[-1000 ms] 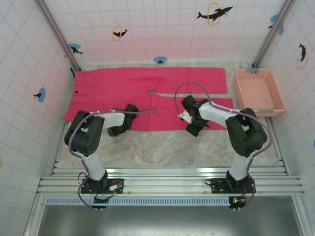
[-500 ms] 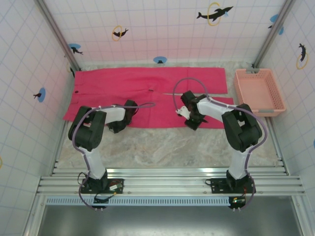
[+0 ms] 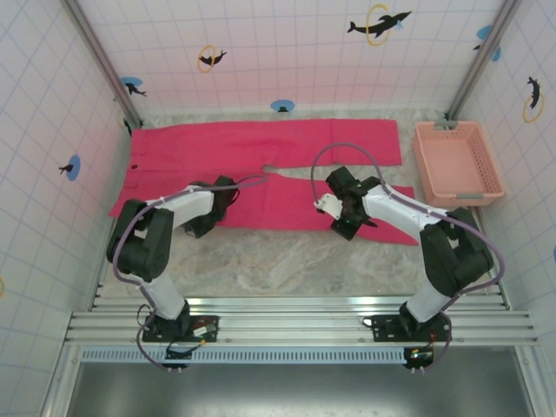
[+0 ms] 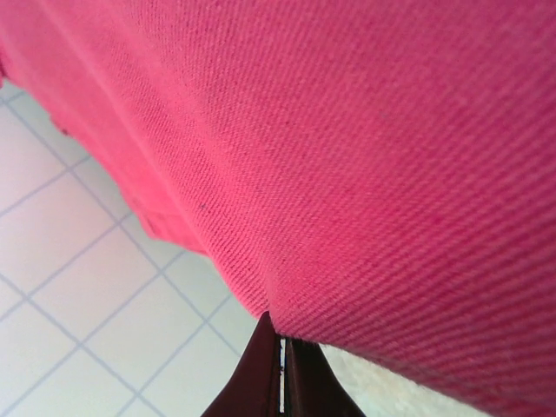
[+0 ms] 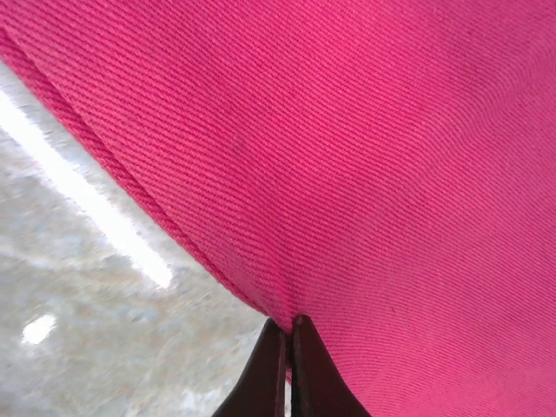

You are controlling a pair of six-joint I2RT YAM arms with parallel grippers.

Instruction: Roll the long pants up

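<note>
The left gripper will carry the near leg's near edge outward over the pants (image 3: 261, 143) to the far leg's back edge (image 3: 208, 132) and let go of it there, because the legs still lie spread apart.
The long pants (image 3: 261, 143) lie flat across the back of the table, bright pink-red, with the waist at the left and the two legs running right. My left gripper (image 3: 198, 229) is at the near edge of the near leg, towards the waist. In the left wrist view its dark fingertips (image 4: 280, 328) are shut on the edge of the pink cloth (image 4: 391, 174). My right gripper (image 3: 346, 229) is at the same near edge further right. Its fingertips (image 5: 289, 323) pinch the seamed edge of the cloth (image 5: 347, 156).
A pale pink plastic basket (image 3: 458, 161) stands at the back right beside the leg ends. Bare marbled tabletop (image 3: 278, 261) stretches between the pants and the arm bases. Tiled walls close in on the left, back and right.
Both grippers have closed on the near edge of the pants. The near leg has shifted a little, its right end now lying nearer the front.
</note>
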